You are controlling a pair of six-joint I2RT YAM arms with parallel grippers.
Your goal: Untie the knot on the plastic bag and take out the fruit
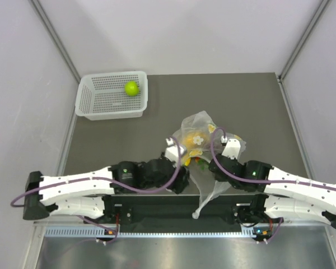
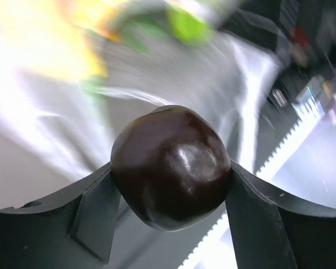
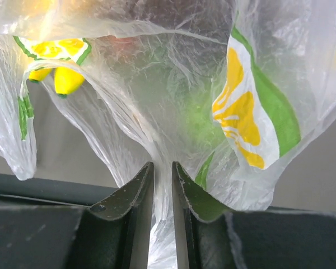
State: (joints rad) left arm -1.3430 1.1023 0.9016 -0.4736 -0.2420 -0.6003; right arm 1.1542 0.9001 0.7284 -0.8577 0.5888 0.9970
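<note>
I will next swing my left gripper outward from the bag over the white basket and lower the dark purple round fruit on the near side of the apple.
The clear plastic bag (image 1: 200,130) with flower prints lies mid-table, and yellow, orange and green fruit show through it. My left gripper (image 1: 175,150) at the bag's left side is shut on a dark purple plum (image 2: 171,165), which fills the left wrist view. My right gripper (image 1: 228,147) at the bag's right side is shut on a bunched strip of the bag's film (image 3: 162,185). A strip of film trails toward the near edge (image 1: 204,196). I cannot make out a knot. A round green apple (image 1: 131,88) lies in the white basket (image 1: 101,109).
The white perforated basket stands at the table's back left. Grey walls close in both sides and the back. A black rail (image 1: 173,210) and the arm bases run along the near edge.
</note>
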